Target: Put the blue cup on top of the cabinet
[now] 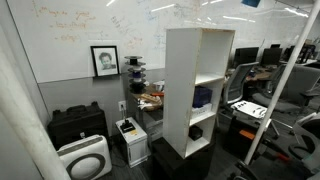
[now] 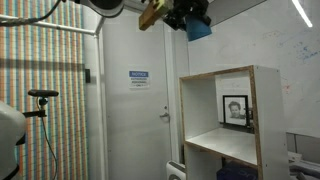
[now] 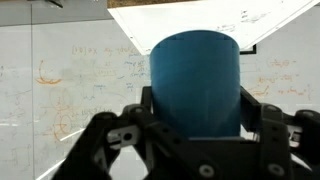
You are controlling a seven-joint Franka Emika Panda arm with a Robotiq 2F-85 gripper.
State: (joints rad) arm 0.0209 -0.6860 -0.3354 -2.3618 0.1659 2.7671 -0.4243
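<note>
The blue cup (image 2: 199,28) still hangs above and short of the cabinet's edge, so next I will move my gripper outward and down onto the cabinet's wood-edged top (image 2: 232,70) to release it.
The blue cup (image 3: 195,80) is held between my gripper's (image 3: 195,112) fingers and fills the middle of the wrist view. In an exterior view the gripper (image 2: 186,16) holds the cup (image 2: 199,28) high up, above and just beside the near top edge of the cabinet (image 2: 232,120). The cabinet is a tall white open-fronted shelf unit on a black base (image 1: 199,90). Its wood-edged top is bare. In that view the arm is out of frame, and only a bit of blue shows at the top edge (image 1: 250,3).
A framed portrait (image 1: 104,60) hangs on the whiteboard wall. A black case (image 1: 78,124) and a white air purifier (image 1: 84,158) stand on the floor beside the cabinet. Desks and office chairs (image 1: 250,105) are behind it. A door with a blue sign (image 2: 138,77) is beyond.
</note>
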